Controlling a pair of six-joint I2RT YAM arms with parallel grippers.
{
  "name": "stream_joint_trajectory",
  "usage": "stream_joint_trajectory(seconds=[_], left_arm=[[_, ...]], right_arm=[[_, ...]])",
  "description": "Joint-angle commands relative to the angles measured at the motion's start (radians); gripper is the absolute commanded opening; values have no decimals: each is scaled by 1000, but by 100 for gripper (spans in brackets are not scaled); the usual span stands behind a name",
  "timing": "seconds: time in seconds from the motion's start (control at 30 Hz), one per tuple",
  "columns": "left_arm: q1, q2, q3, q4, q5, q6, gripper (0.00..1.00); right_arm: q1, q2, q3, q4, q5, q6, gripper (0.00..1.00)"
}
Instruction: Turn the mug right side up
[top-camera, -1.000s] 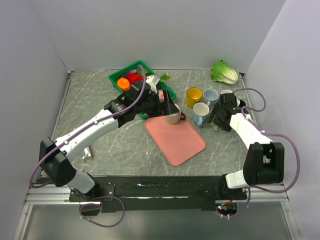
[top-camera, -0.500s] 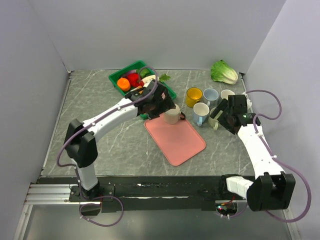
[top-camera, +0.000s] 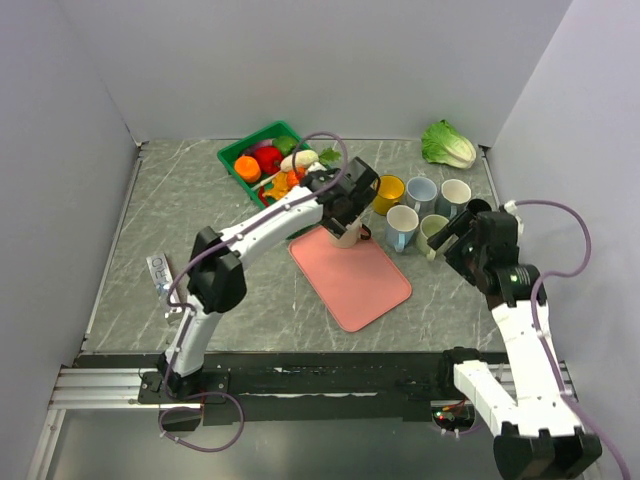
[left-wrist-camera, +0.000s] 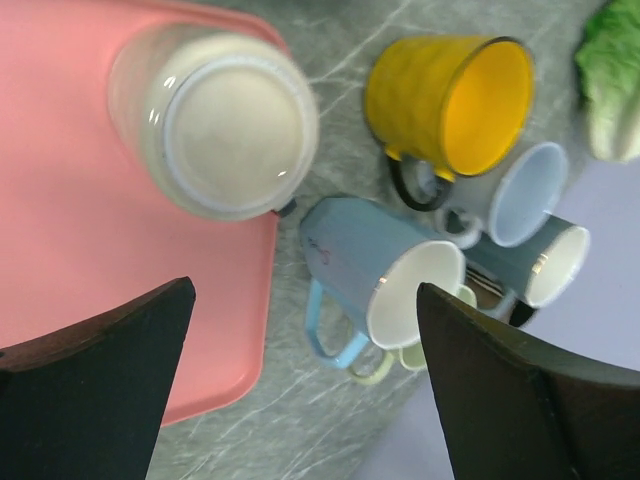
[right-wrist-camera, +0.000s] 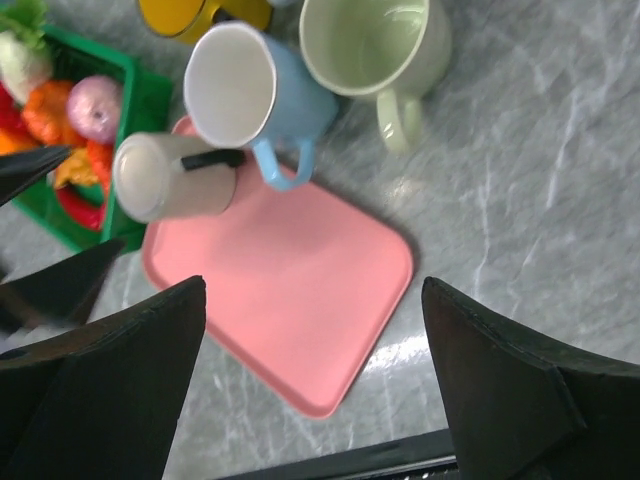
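The black handle (top-camera: 366, 232) (left-wrist-camera: 287, 208) on the beige mug's side sticks out from the upturned body, so my left gripper should next go down to it and close around it.
The beige mug (top-camera: 345, 235) stands upside down on the far corner of the pink tray (top-camera: 358, 280). The left wrist view shows its flat base (left-wrist-camera: 230, 125), and the right wrist view shows it with its black handle (right-wrist-camera: 165, 175). My left gripper (top-camera: 350, 208) hovers just above the mug, open and empty, and its jaws (left-wrist-camera: 300, 400) stand wide apart. My right gripper (top-camera: 462, 238) is open and empty, to the right of the mug cluster and above the table (right-wrist-camera: 310, 400).
A yellow mug (top-camera: 388, 192), a light blue mug (top-camera: 402, 225), a pale green mug (top-camera: 433, 232) and three more upright mugs stand right of the tray. A green basket (top-camera: 279, 128) of vegetables is behind it. A lettuce (top-camera: 448, 143) lies at the far right.
My left gripper has swung right and forward to above the beige mug. My right arm has pulled back toward the near right, away from the mugs.
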Motion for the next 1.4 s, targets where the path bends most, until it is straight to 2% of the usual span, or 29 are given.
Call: stream_joint_trajectory(seconds=[0.0,0.23,0.37,0.7,0.83,1.03,1.37], left_arm=[[-20,57,57,-108,-51,-155,99],[-29,64,4,-76,-126,-184,97],[-28,113,40,-91,-138,-186,98],[-29,156,-9,70,-138,-99,93],[-29,177,7,70,-143,-82,91],[-28,185,-5,50,-120,-78,78],[-28,113,-126,32,-107,-68,73]], right_arm=[[-5,-83,-30,-44,-45,43,94],[-5,-71,5,-87,-36,16,94],[-6,-87,8,-100,-22,2,94],[-5,-75,22,-110,-2,-22,94],[-6,-68,25,-106,1,-29,93],[-6,-61,30,-97,30,-41,93],[-6,-52,21,-72,25,-45,93]])
